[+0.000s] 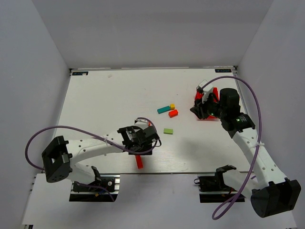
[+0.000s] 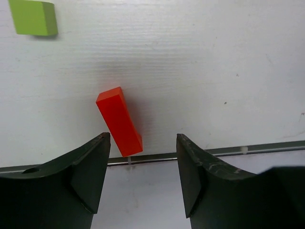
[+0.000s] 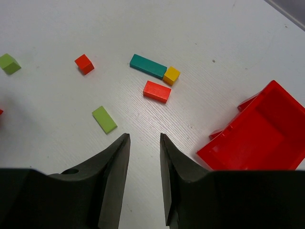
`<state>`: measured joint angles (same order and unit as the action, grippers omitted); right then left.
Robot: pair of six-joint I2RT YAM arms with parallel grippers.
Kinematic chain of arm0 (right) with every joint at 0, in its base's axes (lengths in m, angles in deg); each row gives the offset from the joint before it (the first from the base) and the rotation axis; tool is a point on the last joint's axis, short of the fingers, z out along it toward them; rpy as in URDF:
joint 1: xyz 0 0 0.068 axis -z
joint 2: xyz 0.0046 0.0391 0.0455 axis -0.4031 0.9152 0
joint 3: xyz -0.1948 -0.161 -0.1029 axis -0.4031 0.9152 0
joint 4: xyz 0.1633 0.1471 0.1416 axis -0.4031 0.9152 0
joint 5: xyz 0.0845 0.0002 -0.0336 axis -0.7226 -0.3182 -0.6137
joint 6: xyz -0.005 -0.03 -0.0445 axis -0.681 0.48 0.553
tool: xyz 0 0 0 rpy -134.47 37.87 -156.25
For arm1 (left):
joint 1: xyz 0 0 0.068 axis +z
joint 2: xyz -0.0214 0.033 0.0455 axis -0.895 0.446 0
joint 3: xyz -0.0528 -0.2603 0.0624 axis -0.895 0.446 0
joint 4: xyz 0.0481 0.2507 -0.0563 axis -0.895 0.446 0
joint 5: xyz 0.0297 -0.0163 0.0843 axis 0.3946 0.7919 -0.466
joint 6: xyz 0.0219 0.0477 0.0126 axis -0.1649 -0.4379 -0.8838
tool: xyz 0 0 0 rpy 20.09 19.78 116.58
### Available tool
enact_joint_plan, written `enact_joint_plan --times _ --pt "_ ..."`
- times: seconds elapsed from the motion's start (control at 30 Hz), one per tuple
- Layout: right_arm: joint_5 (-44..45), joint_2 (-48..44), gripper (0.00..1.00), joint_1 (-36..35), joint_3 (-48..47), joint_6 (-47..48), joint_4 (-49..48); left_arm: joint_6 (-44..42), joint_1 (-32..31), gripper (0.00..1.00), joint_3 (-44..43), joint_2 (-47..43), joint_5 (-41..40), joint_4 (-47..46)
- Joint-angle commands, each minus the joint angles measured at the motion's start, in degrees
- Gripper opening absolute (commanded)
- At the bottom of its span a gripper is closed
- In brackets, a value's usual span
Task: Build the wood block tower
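My left gripper's fingers have the long red bar (image 1: 139, 161) (image 2: 119, 121) lying slanted on the table below them, left of centre in the wrist view, so next I will turn the gripper and move it down and to the left in the wrist view onto the bar.
The wood blocks lie loose on the white table (image 1: 105, 100), and no tower is in view. A teal bar (image 3: 148, 66) touches a yellow cube (image 3: 171, 75), with a red block (image 3: 157, 91) just beside them. A flat green block (image 1: 168, 130) lies nearer. A red cube (image 3: 84, 63) and a green cube (image 3: 9, 63) sit further left. My left gripper (image 2: 143, 143) hovers open over a long red bar (image 2: 119, 121) at the table's front edge. The bar's near end lies by the left fingertip, ungripped. My right gripper (image 3: 144, 138) is open and empty, beside the tray.
A red plastic tray (image 3: 259, 138) stands at the right, partly hidden under my right wrist in the top view. The table's front edge (image 2: 214, 151) runs right beneath the left fingers. White walls enclose the table on three sides.
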<state>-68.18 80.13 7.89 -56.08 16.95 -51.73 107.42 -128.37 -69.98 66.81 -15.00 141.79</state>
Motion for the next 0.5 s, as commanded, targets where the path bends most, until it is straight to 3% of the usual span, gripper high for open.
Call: enact_joint_plan --times 0.0,0.07,0.47 --pt "0.04 -0.94 0.38 -0.2 0.36 0.04 -1.92 6.55 -0.88 0.68 1.45 -2.27 -4.32 1.41" --pt "0.13 -0.94 0.38 -0.03 0.45 -0.05 -2.18 10.24 -0.88 0.68 2.24 -1.57 -4.85 2.29" --pt "0.31 -0.24 0.38 -0.03 0.89 -0.14 -2.54 13.59 -1.94 0.68 6.45 -2.79 -7.66 -2.71"
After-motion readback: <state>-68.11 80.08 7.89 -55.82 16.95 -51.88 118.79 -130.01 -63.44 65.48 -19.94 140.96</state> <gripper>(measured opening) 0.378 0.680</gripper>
